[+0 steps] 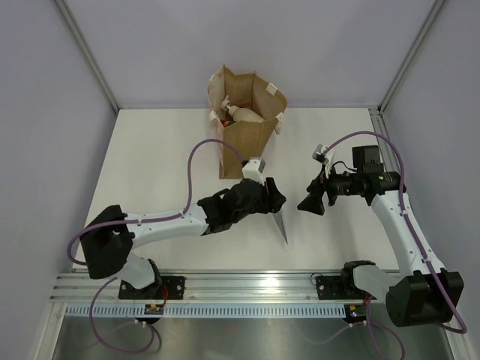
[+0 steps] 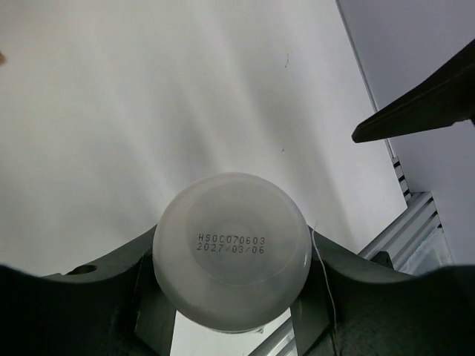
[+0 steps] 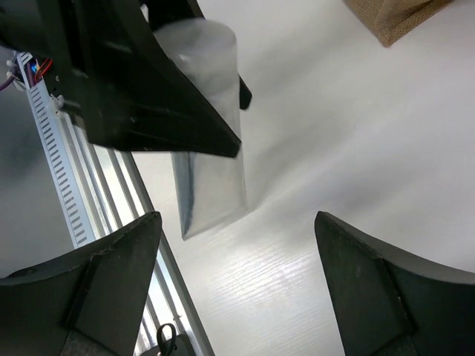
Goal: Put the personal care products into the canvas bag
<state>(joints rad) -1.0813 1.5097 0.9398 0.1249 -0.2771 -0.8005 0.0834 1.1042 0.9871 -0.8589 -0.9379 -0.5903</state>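
The silver tube still hangs in front of the open canvas bag, so next I should raise my left gripper outward over the canvas bag's opening and then lower it inside.
The canvas bag stands open at the back of the table, with a beige-pink white-capped bottle showing inside. My left gripper is shut on the silver tube, gripping it at its round white cap; the flat end hangs toward the table in front of the bag. In the right wrist view the silver tube hangs below the left fingers. My right gripper is open and empty just right of the tube. Another product, partly red, is in view beside the bottle in the bag.
A slotted metal rail runs along the near edge of the table. Grey walls enclose the left, back and right sides. A corner of the bag shows at the top of the right wrist view.
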